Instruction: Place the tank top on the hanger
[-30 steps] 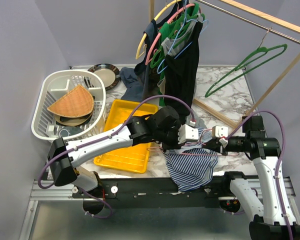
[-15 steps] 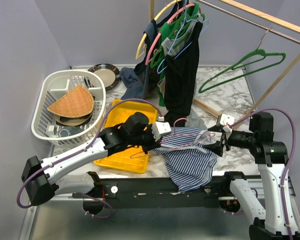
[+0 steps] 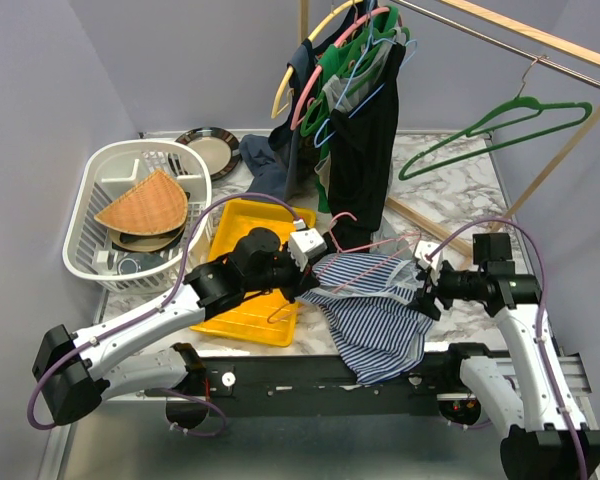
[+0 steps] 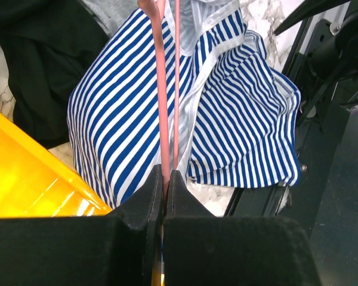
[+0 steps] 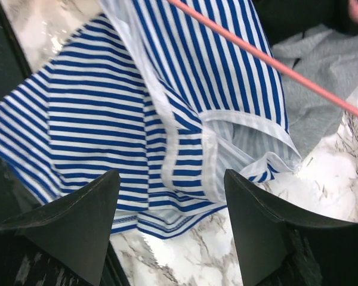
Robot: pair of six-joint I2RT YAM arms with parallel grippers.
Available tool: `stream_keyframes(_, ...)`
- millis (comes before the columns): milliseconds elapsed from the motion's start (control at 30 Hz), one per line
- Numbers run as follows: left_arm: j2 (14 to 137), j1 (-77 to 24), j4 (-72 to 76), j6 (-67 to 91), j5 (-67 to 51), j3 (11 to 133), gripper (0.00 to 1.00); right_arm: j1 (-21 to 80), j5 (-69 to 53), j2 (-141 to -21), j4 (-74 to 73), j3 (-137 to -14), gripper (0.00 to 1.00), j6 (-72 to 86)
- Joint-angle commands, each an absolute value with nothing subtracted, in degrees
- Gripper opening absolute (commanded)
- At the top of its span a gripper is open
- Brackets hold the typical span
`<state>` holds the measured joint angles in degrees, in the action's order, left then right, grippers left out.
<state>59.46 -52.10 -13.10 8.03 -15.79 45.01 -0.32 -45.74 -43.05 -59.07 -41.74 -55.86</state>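
Observation:
The open fingers of my right gripper are still above the narrow strap, so I will next lower that gripper onto the tank top's white-edged strap (image 5: 191, 157).
The striped tank top (image 3: 380, 320) hangs partly draped over the thin pale-pink hanger (image 3: 375, 247), and its lower part spills over the table's near edge. My left gripper (image 3: 318, 268) is shut on the hanger's pink rods (image 4: 163, 89), with the tank top (image 4: 238, 107) just beyond its fingertips (image 4: 165, 176). My right gripper (image 3: 420, 285) stands open at the top's right side. In the right wrist view its fingers (image 5: 169, 179) hover apart above the striped cloth (image 5: 95, 119) with nothing between them, and one hanger rod (image 5: 268, 59) crosses above.
A yellow tray (image 3: 242, 305) lies under my left arm. A white dish basket (image 3: 95, 230) and plates (image 3: 210, 148) stand at the back left. Dark garments (image 3: 360, 130) and a green hanger (image 3: 490, 125) hang from the metal rail (image 3: 500, 45). Grey cloth (image 5: 322, 77) lies on the marble.
My right gripper has opened and let go of the tank top. The left arm drew back to the left with the hanger and the cloth. The green hanger swung on the rail.

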Motion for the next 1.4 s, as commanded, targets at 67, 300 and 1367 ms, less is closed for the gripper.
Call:
stream_keyframes(67, 58.0, -51.3, -7.9, 11.7, -15.8, 44.2, 0.00, 1.1, -35.6, -48.5, -47.4, -37.4, 0.79, -58.0)
stream_keyframes(300, 57.7, -50.6, -8.4, 11.3, -16.0, 43.9, 0.00, 1.2, -34.7, -51.4, -43.9, -35.7, 0.69, -57.1)
stream_keyframes(1367, 51.6, -43.4, -15.6, -8.7, -29.4, 42.5, 0.00, -14.2, -38.8, -49.2, -35.2, -53.2, 0.00, -24.9)
